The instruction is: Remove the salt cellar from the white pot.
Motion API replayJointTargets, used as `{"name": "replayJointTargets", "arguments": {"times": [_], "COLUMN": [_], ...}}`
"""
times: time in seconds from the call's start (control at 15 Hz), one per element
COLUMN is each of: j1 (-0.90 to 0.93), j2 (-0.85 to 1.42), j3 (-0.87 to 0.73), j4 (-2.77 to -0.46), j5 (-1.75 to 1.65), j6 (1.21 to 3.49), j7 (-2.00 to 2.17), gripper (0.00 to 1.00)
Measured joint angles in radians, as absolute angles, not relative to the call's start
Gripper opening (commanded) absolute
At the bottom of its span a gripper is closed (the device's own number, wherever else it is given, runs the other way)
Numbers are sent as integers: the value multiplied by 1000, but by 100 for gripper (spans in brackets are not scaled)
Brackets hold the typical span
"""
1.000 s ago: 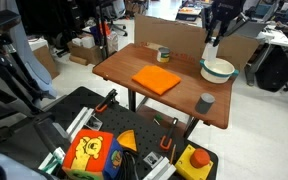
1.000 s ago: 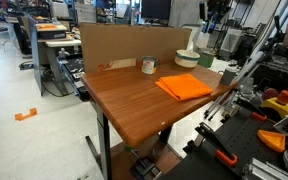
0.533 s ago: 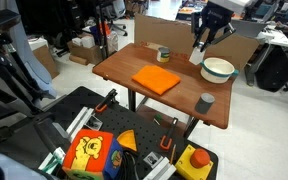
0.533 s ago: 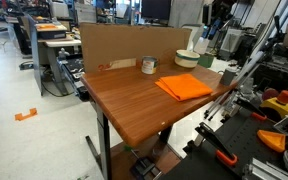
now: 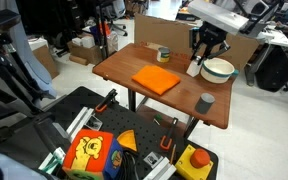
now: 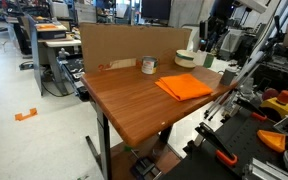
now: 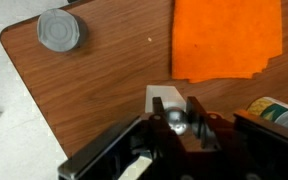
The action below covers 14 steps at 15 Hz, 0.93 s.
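Note:
My gripper moves down and away from the orange cloth next and releases the salt cellar (image 5: 195, 69) on the wood beside the pot, because that spot is empty.
My gripper (image 5: 200, 56) is shut on the salt cellar (image 5: 195, 69), a white body with a shiny metal top. It holds the cellar just above the table, beside the white pot (image 5: 219, 70) with the teal band and outside it. In the wrist view the fingers (image 7: 180, 116) clamp the cellar (image 7: 161, 97) over bare wood. The pot shows partly in the wrist view, behind the gripper. The pot (image 6: 187, 60) and the gripper (image 6: 207, 42) also show at the table's far end in an exterior view.
An orange cloth (image 5: 156, 79) lies mid-table. A small tin (image 5: 164, 54) stands by the cardboard back wall. A grey cup (image 5: 204, 103) stands near the table's front edge and also shows in the wrist view (image 7: 60, 30). Tools lie on the shelf below.
The gripper has carried the salt cellar from above the white pot sideways and down, to the table beside the pot.

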<state>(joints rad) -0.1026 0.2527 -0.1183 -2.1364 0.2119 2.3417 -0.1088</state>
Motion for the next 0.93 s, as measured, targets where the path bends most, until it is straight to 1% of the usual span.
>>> {"name": "replayJointTargets", "arguments": {"times": [0.27,0.6,0.67,0.73,0.87,0.93], "j1": [-112,-121,-122,-123,-123,-123], "j2": [323,383,392,400,407,404], "j3": [-119,-122,-122,-122,-122,-121], "j4": [-2101,-2072,-2067,-2063,-2058,-2058], "j5": [182,136,130,128,129,147], "j6": [2393,2397,2398,2398,2400,2400], "j7": [-98,-59,-51,-39,-2,20], "gripper": [7,7,54,56,68,76]}}
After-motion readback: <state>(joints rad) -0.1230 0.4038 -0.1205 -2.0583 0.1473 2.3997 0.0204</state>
